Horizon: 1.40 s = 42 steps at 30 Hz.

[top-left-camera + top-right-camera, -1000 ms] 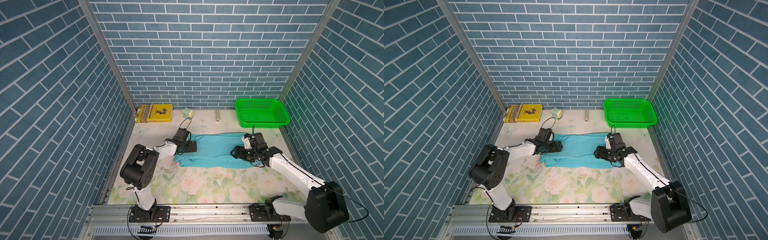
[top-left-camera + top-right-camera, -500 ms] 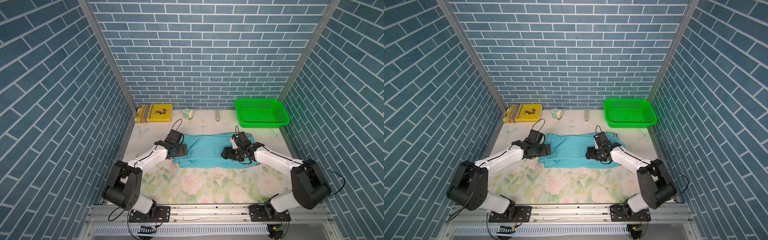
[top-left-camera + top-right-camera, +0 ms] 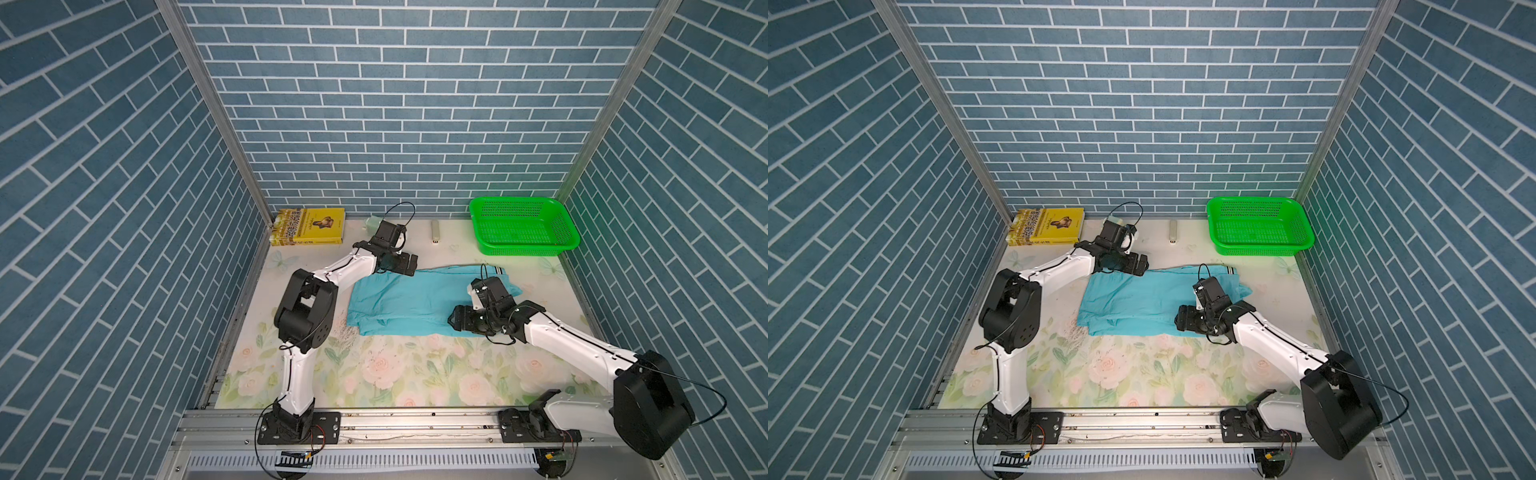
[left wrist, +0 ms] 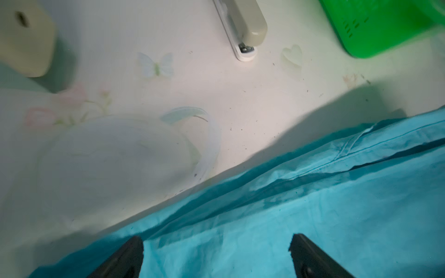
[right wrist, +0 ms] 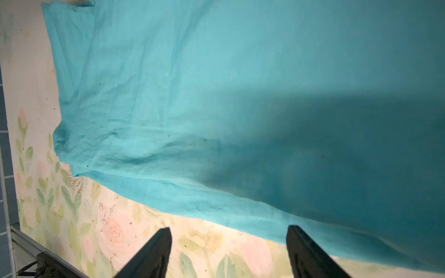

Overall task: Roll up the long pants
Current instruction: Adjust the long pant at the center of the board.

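Note:
My left gripper is open above the layered cloth, so next it will turn slightly and lower onto the folded far edge of the pants (image 4: 250,199) to close.
The long pants (image 3: 407,299) (image 3: 1142,299) lie flat across the middle of the flowered table, turquoise, with small black and white stripes (image 3: 498,272) at their right end. My left gripper (image 3: 409,266) (image 3: 1140,266) hovers over their far edge, open, and the left wrist view has bare cloth (image 4: 313,216) between the fingertips of that gripper (image 4: 216,240). My right gripper (image 3: 453,322) (image 3: 1179,320) is low at the near edge. It (image 5: 228,233) stands open over the tablecloth just off the hem, with the pants (image 5: 216,96) spread ahead of it. Neither holds anything.
A green basket (image 3: 523,226) (image 4: 385,24) stands at the back right. A yellow book (image 3: 309,226) lies at the back left. A beige stapler (image 3: 435,230) (image 4: 243,26) and a small pale block (image 4: 24,38) lie along the back wall.
My left gripper moved from the pants' left end to their far edge, farther right. My right gripper shifted slightly toward the near hem. Both stayed open; the pants kept their shape.

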Each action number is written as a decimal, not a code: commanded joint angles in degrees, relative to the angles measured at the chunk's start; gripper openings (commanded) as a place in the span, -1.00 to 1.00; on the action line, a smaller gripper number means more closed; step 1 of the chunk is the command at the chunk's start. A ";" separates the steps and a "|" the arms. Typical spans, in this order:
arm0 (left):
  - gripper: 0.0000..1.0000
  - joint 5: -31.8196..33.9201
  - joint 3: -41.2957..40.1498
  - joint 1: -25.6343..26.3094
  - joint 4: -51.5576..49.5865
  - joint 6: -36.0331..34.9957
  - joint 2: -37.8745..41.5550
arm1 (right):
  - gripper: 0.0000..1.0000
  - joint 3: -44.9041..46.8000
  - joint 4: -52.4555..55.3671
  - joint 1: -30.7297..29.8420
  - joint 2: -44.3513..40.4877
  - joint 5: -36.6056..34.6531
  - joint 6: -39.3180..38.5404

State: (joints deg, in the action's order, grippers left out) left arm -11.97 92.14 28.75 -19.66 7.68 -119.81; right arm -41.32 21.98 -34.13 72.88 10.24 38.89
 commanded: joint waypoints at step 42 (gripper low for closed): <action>-1.00 7.69 -29.45 -12.92 4.86 27.47 17.83 | 0.57 -4.77 -12.81 -0.85 6.56 7.45 4.21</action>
State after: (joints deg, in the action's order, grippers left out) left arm -6.13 63.70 15.59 -15.46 26.09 -103.48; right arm -43.40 16.25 -33.74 75.92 15.27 40.42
